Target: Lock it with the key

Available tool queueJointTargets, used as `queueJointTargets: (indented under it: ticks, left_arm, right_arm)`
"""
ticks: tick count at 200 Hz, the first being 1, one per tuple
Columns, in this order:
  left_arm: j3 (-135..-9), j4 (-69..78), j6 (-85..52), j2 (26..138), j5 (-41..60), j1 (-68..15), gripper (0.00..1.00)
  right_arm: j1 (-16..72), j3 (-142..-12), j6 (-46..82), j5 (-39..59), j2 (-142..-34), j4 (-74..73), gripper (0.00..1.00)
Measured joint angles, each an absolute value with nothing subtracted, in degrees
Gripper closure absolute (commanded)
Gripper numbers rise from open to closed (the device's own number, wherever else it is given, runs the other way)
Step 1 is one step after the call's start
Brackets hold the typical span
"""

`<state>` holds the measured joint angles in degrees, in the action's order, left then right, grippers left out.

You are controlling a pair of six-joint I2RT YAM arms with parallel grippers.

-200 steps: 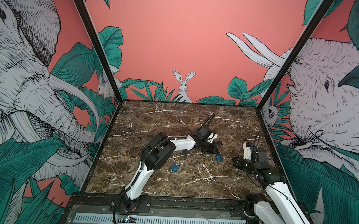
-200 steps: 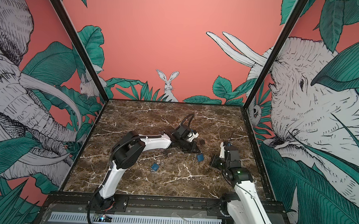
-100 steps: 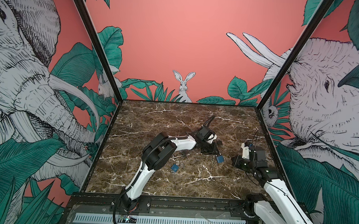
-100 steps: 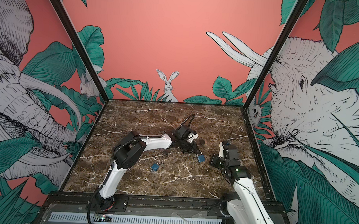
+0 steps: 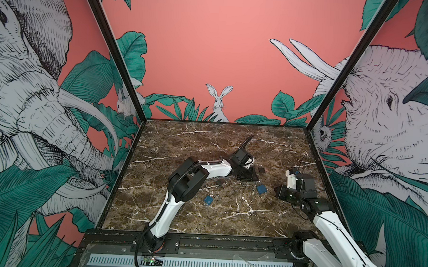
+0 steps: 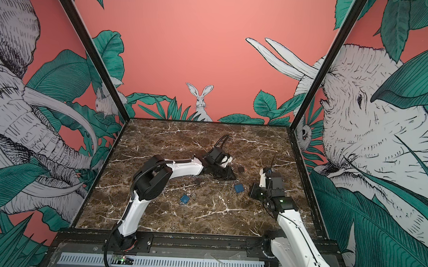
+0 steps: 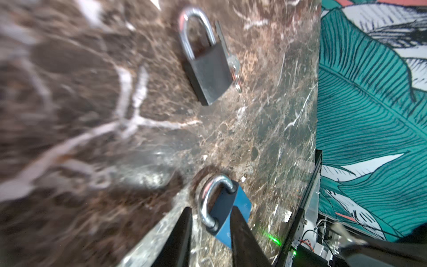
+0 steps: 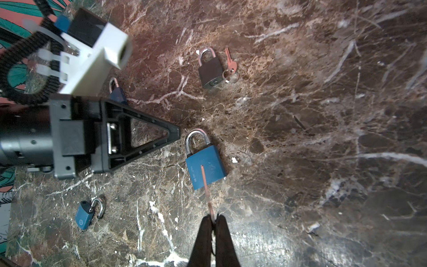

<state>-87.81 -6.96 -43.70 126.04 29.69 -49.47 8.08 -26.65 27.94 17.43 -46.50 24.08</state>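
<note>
My right gripper needs to move down toward the blue padlock and let go of the key [image 8: 205,187] on the bare marble [image 8: 226,156] beside the padlock's body, because that spot is below my gripper.
A blue padlock [image 5: 262,189] [image 6: 239,187] lies flat on the marble, both shackle ends seated in its body [image 8: 204,161]. My left gripper [image 7: 211,209] is open. Its fingers stand just clear of the shackle of this padlock [image 7: 240,203], low over the table in both top views [image 5: 252,176] [image 6: 231,175]. My right gripper [image 8: 213,218] is shut on a thin reddish key [image 8: 205,187]. The blade sticks out over the lock's body. In both top views this gripper [image 5: 280,191] [image 6: 254,191] sits just right of the padlock.
A dark grey padlock [image 7: 208,67] [image 8: 211,69] with its own key [image 8: 230,61] lies farther back. A small blue padlock with an open shackle [image 8: 84,215] [image 5: 208,200] lies nearer the front. Another dark padlock [image 5: 218,181] sits by the left arm. The right wall [image 7: 369,115] is close.
My left gripper's jaws have let go of the blue padlock and drawn back a little to the left. The right gripper has edged a little left toward that padlock, the key still in it.
</note>
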Motion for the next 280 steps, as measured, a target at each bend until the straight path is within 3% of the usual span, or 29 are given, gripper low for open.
queueJointTargets:
  ticks: [122, 204, 239, 280]
  left_arm:
    - [-72.03, 2.48, -43.97, 106.02, 27.75, -46.68, 0.69]
    - [-66.48, 9.32, -46.11, 103.55, 27.42, -44.8, 0.69]
    - [-65.93, 10.66, -46.87, 103.55, 27.51, -44.53, 0.69]
    - [-65.93, 11.38, -47.4, 103.55, 27.62, -44.53, 0.69]
  right_arm:
    - [8.62, -24.6, 29.45, 18.41, -59.77, 12.36, 1.0]
    - [10.92, -24.88, 30.44, 16.84, -69.67, 4.8, 1.0]
    - [11.29, -24.93, 30.44, 16.16, -70.85, 3.31, 0.95]
    - [11.38, -25.15, 30.59, 15.57, -71.24, 2.7, 0.8]
